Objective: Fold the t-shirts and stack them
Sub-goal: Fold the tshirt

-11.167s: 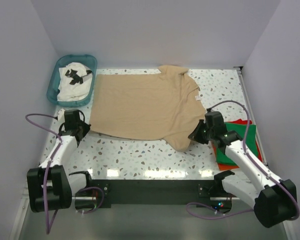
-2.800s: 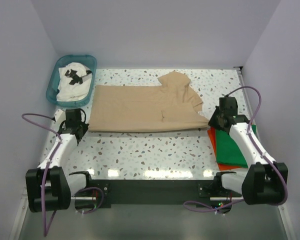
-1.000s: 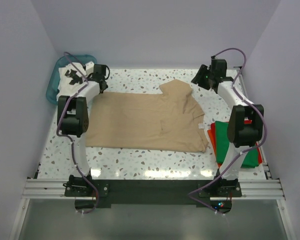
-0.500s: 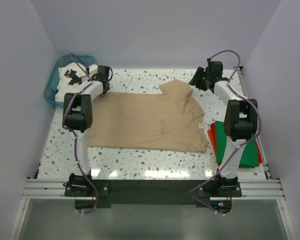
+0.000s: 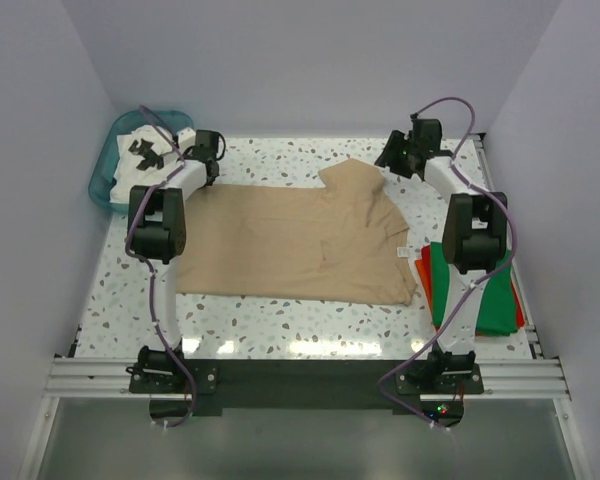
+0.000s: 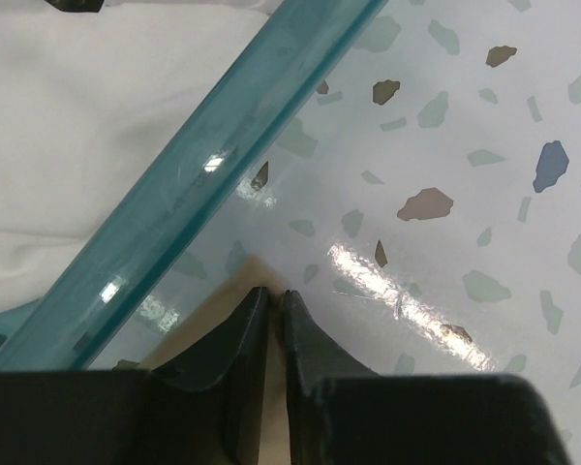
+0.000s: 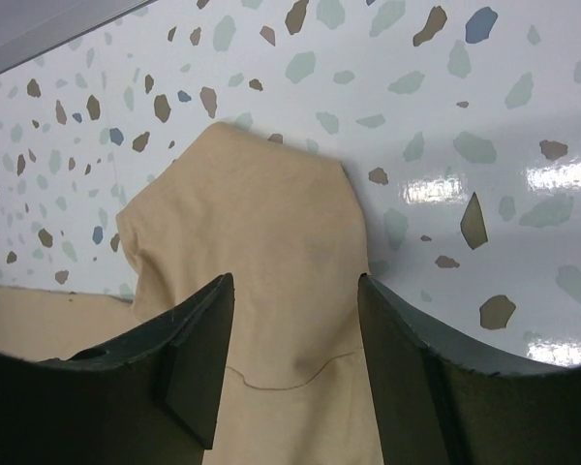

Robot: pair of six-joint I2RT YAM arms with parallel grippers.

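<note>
I need to move my right gripper down and to the left in the top view next, onto the sleeve's closest corner (image 7: 337, 167), because that corner is beyond its open fingers.
The tan t-shirt (image 5: 300, 240) lies folded lengthwise across the middle of the table. My left gripper (image 5: 206, 172) sits at its far-left corner beside the basket. In the left wrist view that gripper (image 6: 271, 295) is shut, with the tan corner (image 6: 268, 387) pinched between its fingers. My right gripper (image 5: 385, 163) is at the far right, over the upturned sleeve. In the right wrist view it (image 7: 292, 286) is open, its fingers either side of the tan sleeve (image 7: 261, 223). The green t-shirt (image 5: 495, 300) and the red-orange one (image 5: 423, 270) lie at the right edge. A white t-shirt (image 5: 125, 165) fills the basket.
The teal basket (image 5: 100, 185) stands at the far-left corner; its rim (image 6: 203, 165) runs just left of my left fingers, with white cloth (image 6: 77, 116) inside. Walls enclose the table at the back and sides. Both arms stretch along the table's sides.
My left gripper has closed on the tan shirt's far-left corner. My right gripper has shifted slightly toward the sleeve and stayed open.
</note>
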